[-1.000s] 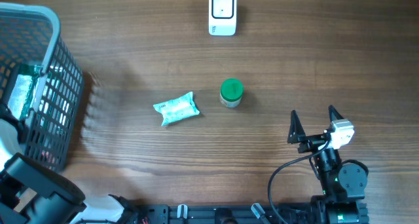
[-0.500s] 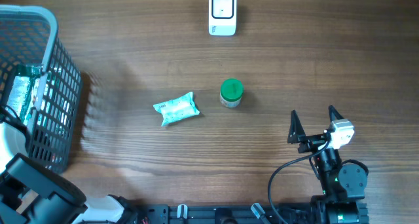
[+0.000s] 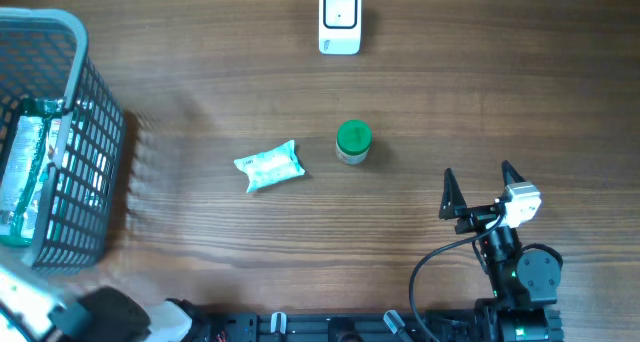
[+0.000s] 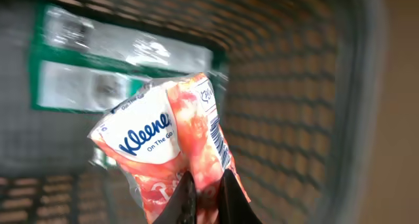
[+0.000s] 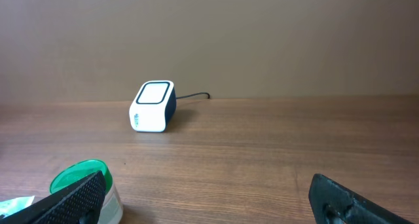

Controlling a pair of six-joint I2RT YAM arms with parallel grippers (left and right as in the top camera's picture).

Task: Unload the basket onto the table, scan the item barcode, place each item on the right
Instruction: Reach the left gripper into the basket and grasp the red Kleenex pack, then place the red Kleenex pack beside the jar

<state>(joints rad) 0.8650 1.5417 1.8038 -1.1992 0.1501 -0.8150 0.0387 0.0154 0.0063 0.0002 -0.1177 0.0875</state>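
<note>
My left gripper next needs to swing right in the overhead view, past the basket, to the bare gap between the teal pack and the jar, then lower and release.
In the left wrist view my left gripper (image 4: 206, 178) is shut on the lower end of a red-and-white Kleenex tissue pack (image 4: 157, 129). The pack hangs over the inside of the grey mesh basket (image 4: 288, 86), and its barcode (image 4: 219, 135) shows along its right side. The white barcode scanner (image 3: 340, 20) stands at the far middle of the table and also shows as the scanner (image 5: 152, 107) in the right wrist view. My right gripper (image 3: 478, 177) stands open near the front right, nothing between its fingers. In the overhead view only a blurred part of the left arm (image 3: 30, 317) shows.
The basket (image 3: 60, 22) fills the left edge, with a green packet (image 3: 25, 172) lying inside. A teal tissue pack (image 3: 270, 166) and a green-lidded jar (image 3: 353, 142) sit mid-table. The jar (image 5: 82, 178) is well to the left of my right gripper and farther back.
The left arm has pulled back from over the basket toward the bottom-left corner, and its gripper has shut. The right arm and the table objects have not moved.
</note>
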